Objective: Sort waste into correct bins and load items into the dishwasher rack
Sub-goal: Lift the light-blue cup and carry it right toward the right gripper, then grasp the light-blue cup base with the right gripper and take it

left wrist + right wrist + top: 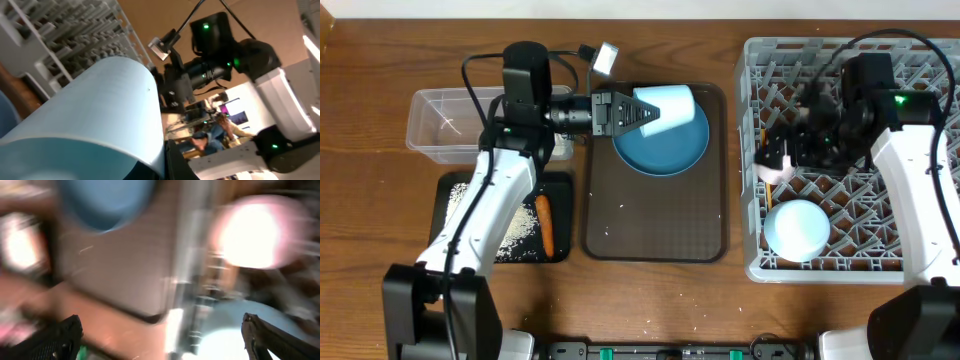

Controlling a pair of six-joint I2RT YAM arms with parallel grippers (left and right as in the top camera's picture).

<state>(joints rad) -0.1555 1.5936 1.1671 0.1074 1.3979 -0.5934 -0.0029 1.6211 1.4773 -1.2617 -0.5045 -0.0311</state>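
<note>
The robot's right gripper will tilt level next and move toward the plate (pixel 665 150) onto the base of the light-blue cup (pixel 668 106), because the left gripper holds the cup's rim.
My left gripper (pixel 628 112) is shut on the rim of the light-blue cup (pixel 668 106), held on its side high above the dark-blue plate (pixel 665 150). The cup fills the left wrist view (pixel 100 110), with a finger (pixel 176 162) on its rim. My right gripper (pixel 778 150) is open over the grey dishwasher rack (pixel 920 230), close above the pale pink cup (pixel 777 172). The right wrist view is blurred: its fingers (pixel 160 330) stand wide apart and the pink cup (pixel 255 230) is beyond them. The light-blue bowl (pixel 798 228) sits in the rack. Carrot piece (pixel 545 222) and rice (pixel 520 230) lie in the black tray (pixel 455 195). Wrapper and chopsticks are not visible.
The clear tub (pixel 425 125) stands behind the black tray at the left. The brown serving tray (pixel 650 220) lies in the middle with the plate on its far end and a few rice grains. Cables run above both arms.
</note>
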